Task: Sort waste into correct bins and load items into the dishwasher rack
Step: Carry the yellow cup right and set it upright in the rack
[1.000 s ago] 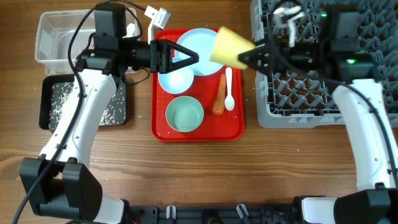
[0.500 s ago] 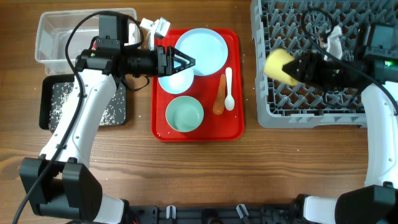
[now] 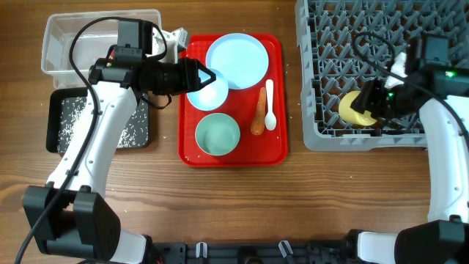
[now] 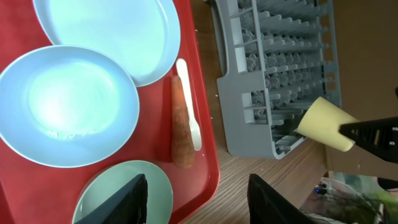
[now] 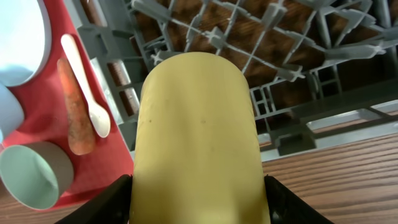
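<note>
The yellow cup should go down next with my right gripper to the rack's near corner point(image 3: 333, 120) by the red tray. My gripper should then let go of the cup, because that corner is empty.
My right gripper point(image 3: 372, 104) is shut on the small yellow cup point(image 3: 352, 109), holding it over the front of the grey dishwasher rack point(image 3: 322, 44); the cup fills the right wrist view point(image 5: 198, 143). My left gripper point(image 3: 207, 76) is open and empty above the pale blue bowl point(image 3: 208, 92) on the red tray. The pale blue plate point(image 3: 238, 59), mint-green bowl point(image 3: 217, 136), white spoon point(image 3: 270, 103) and orange carrot piece point(image 3: 259, 114) lie on that tray. White rice grains point(image 3: 73, 121) lie in the black tray point(image 3: 51, 121). The clear tub point(image 3: 62, 44) stands behind it.
The red serving tray point(image 3: 275, 150) sits between the bins and the rack. A white crumpled piece point(image 3: 178, 37) lies in the tub's right end. My left arm stretches over the bins.
My right gripper carried the yellow cup from above the red tray rightwards and down to the rack's front. My left gripper drew back slightly to the left.
</note>
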You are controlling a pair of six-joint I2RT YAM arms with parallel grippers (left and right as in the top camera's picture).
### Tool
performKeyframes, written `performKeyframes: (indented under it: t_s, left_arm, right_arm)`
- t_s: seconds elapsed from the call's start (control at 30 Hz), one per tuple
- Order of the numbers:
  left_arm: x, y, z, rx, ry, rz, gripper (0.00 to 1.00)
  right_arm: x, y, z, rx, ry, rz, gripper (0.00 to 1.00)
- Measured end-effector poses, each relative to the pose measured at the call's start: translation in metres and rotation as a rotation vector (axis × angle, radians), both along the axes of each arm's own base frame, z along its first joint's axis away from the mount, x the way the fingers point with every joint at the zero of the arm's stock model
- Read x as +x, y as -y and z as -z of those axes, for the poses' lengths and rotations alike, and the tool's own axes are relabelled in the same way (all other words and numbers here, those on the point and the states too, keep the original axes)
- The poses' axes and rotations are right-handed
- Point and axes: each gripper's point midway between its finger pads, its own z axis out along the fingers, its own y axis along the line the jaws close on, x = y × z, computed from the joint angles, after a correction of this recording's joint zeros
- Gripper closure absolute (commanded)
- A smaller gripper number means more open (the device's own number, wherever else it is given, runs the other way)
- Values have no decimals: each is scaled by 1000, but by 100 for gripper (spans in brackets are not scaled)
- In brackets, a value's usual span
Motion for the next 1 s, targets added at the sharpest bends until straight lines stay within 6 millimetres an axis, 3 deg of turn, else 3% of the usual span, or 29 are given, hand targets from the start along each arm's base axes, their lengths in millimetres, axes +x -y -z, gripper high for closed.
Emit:
performKeyframes:
  t_s: [0.17, 0.37, 0.57, 0.73, 1.0]
  left_arm:
    - [1, -1, 1, 9, 1, -5, 49]
    - [1, -1, 1, 10, 1, -6, 49]
    - [1, -2, 2, 15, -1, -9, 49]
    - [1, -1, 3, 17, -4, -7, 43]
    - [-8, 20, 10, 78, 6, 37, 30]
  right_arm:
    - [0, -18, 5, -30, -25, -35, 52]
    - [-1, -24, 30, -62, -132, -36, 48]
    - [10, -23, 48, -66, -159, -16, 15]
    - [37, -26, 46, -46, -53, -16, 1]
    - [53, -34, 30, 0, 15, -27, 0]
